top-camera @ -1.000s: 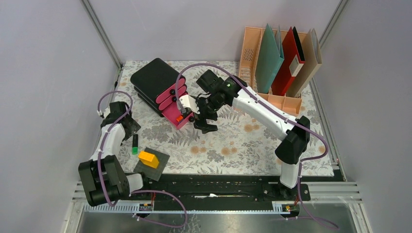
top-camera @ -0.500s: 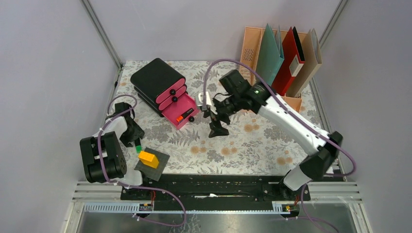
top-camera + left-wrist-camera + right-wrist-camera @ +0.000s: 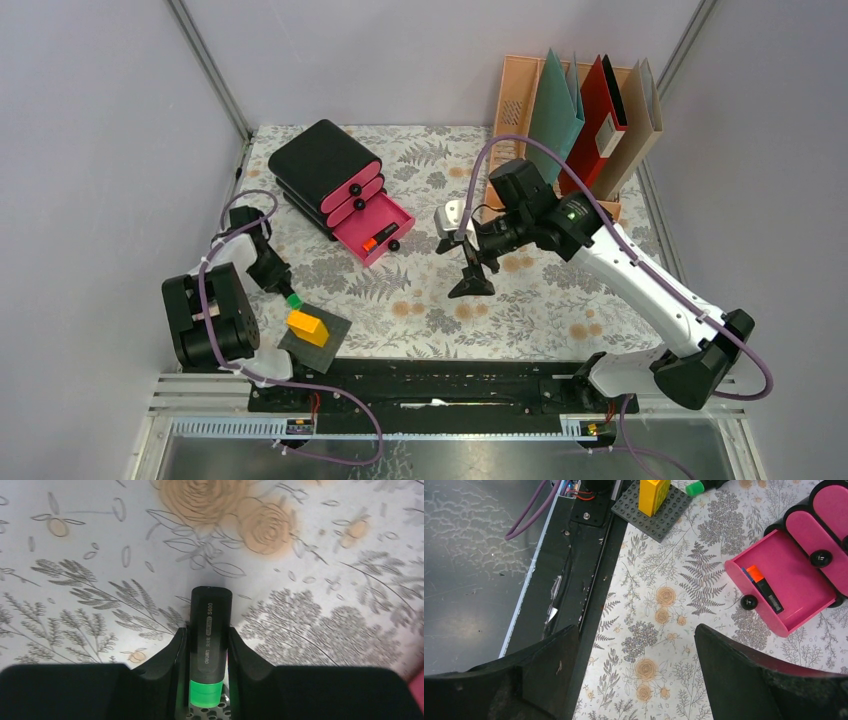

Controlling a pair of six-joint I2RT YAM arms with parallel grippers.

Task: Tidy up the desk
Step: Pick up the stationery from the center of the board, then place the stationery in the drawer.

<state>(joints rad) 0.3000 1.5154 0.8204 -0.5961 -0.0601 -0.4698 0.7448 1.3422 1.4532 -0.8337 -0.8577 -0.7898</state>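
I will first lift the highlighter with my left gripper, so that it gets over the pulled-out pink drawer's free bottom (image 3: 366,224) beside the drawer's orange-capped marker.
The desk (image 3: 520,300) is covered in a pale cloth with ferns and flowers. At its left edge a black highlighter with a green cap (image 3: 293,299) lies on the cloth, and my left gripper (image 3: 272,276) is shut on its barrel. In the left wrist view the highlighter (image 3: 211,610) sits tight between both fingers of my left gripper (image 3: 207,630). My right gripper (image 3: 475,272) hangs open and empty over the middle of the desk; its wrist view shows only cloth (image 3: 664,555) between the wide fingers of the right gripper (image 3: 634,630).
A black drawer box (image 3: 320,165) stands at the back left, its lowest pink drawer (image 3: 378,228) pulled out with an orange-capped marker (image 3: 371,243) inside. A grey baseplate (image 3: 330,335) carrying a yellow brick (image 3: 306,326) lies front left. A peach file rack (image 3: 520,110) holds folders back right.
My left gripper swung down over the green highlighter and shut on it. The right arm drew back to the right, away from the open pink drawer, staying open.
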